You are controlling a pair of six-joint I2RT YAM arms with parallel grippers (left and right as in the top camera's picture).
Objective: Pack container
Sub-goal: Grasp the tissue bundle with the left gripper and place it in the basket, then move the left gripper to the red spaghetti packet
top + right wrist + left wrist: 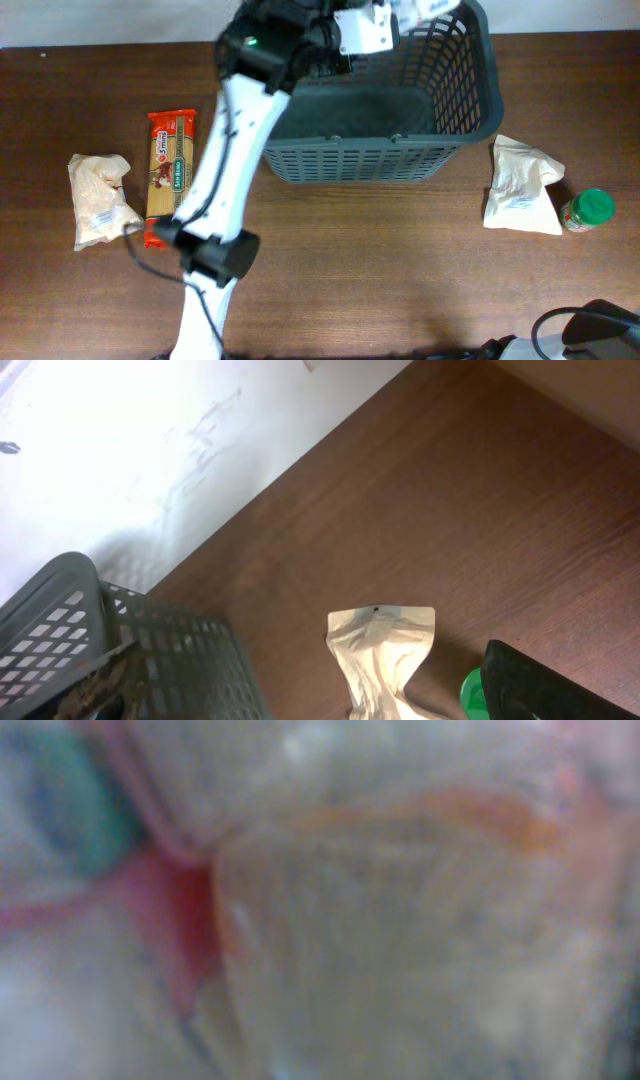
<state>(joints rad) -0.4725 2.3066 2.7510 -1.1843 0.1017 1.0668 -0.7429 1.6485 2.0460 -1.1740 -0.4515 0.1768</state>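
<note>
The robot's left gripper should next lower the white packet into the dark grey basket (pixel 380 150) and let go of it on the basket's bottom, because that bottom is empty.
The dark grey basket (pixel 380 150) stands at the back of the table, right of centre, and looks empty inside. My left arm reaches up from the front, and its gripper (pixel 395 22) is over the basket's far rim. It is shut on a pale plastic packet (pixel 430 10). That packet (pixel 380 920) fills the left wrist view as a blur with red and green patches. My right gripper is raised high at the front right, open and empty, and both its dark fingers show in the right wrist view. The right wrist view also shows the basket's corner (pixel 70 610).
An orange pasta packet (pixel 172 165) and a white bag (pixel 100 200) lie at the left. A cream pouch (pixel 520 185) and a green-lidded jar (pixel 588 210) lie right of the basket. The pouch (pixel 385 660) and the green lid (pixel 472 695) also show in the right wrist view.
</note>
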